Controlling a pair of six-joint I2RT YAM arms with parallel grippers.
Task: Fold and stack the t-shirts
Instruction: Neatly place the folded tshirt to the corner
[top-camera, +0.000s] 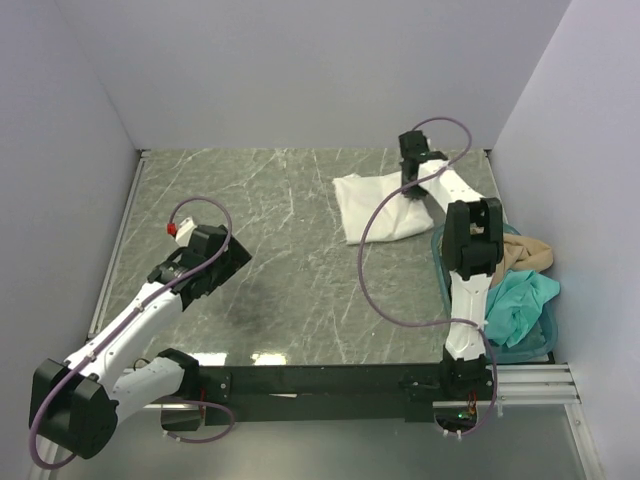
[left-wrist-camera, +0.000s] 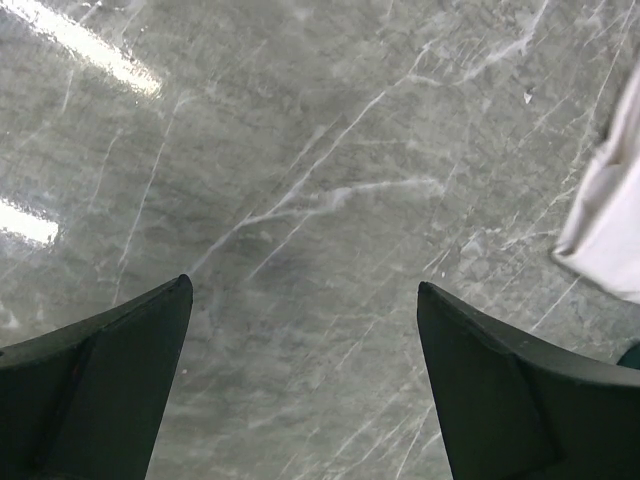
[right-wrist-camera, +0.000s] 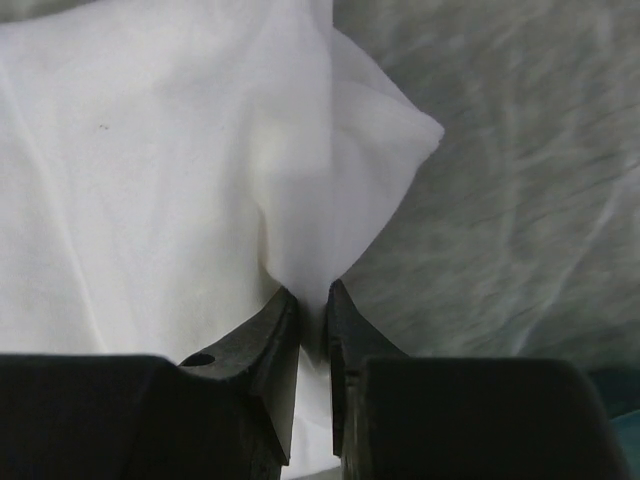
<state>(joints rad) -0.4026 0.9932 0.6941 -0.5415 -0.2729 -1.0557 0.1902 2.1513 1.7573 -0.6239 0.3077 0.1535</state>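
The right gripper drags the white t-shirt (top-camera: 375, 208) to the right in the top view to the table's bare far corner and releases it there next.
The white t-shirt (top-camera: 375, 208) lies partly folded on the marble table at the back right. My right gripper (top-camera: 412, 184) is at its right edge, shut on a pinch of the white cloth (right-wrist-camera: 200, 180); the cloth runs between my fingers (right-wrist-camera: 275, 330). The tan t-shirt (top-camera: 525, 255) and the teal t-shirt (top-camera: 520, 300) lie crumpled in the basket at the right. My left gripper (top-camera: 222, 262) hovers open and empty over bare table at the left; in its wrist view a corner of the white t-shirt (left-wrist-camera: 610, 220) shows at the right edge.
The teal plastic basket (top-camera: 522, 351) stands at the table's right edge beside the right arm. Grey walls enclose the table on three sides. The black rail with the arm bases (top-camera: 320, 382) runs along the near edge.
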